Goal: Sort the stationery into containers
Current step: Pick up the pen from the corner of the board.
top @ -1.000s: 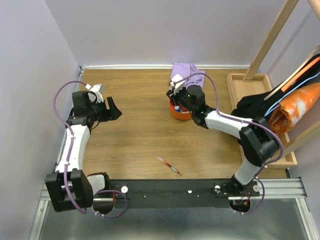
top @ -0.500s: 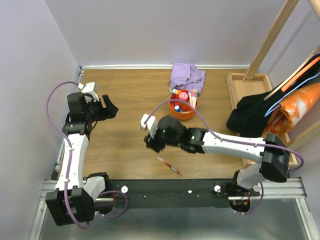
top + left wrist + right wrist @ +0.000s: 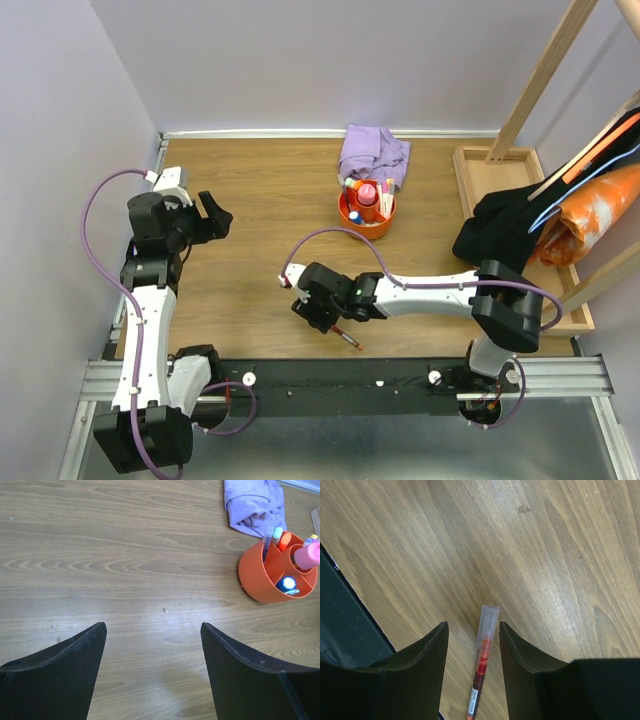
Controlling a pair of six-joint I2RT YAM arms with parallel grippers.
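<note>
My right gripper lowers a little onto the clear cap next and closes, since the red pen's capped end already lies between its open fingers.
A red pen with a clear cap lies on the wooden table near the front rail. My right gripper hangs low over it, open, and in the right wrist view the pen lies between the two fingers of the gripper without touching either. The round orange cup stands at the back centre and holds several items, among them a pink tube. My left gripper is open and empty at the far left, above bare table; its view shows the cup at the upper right.
A lilac cloth lies behind the cup. A wooden tray at the right edge carries black fabric and an orange bundle. Slanted wooden posts rise there. The black rail runs along the front.
My right arm has swung from the orange cup to the front of the table and come down astride the red pen. The left arm has drawn back a little to the left.
</note>
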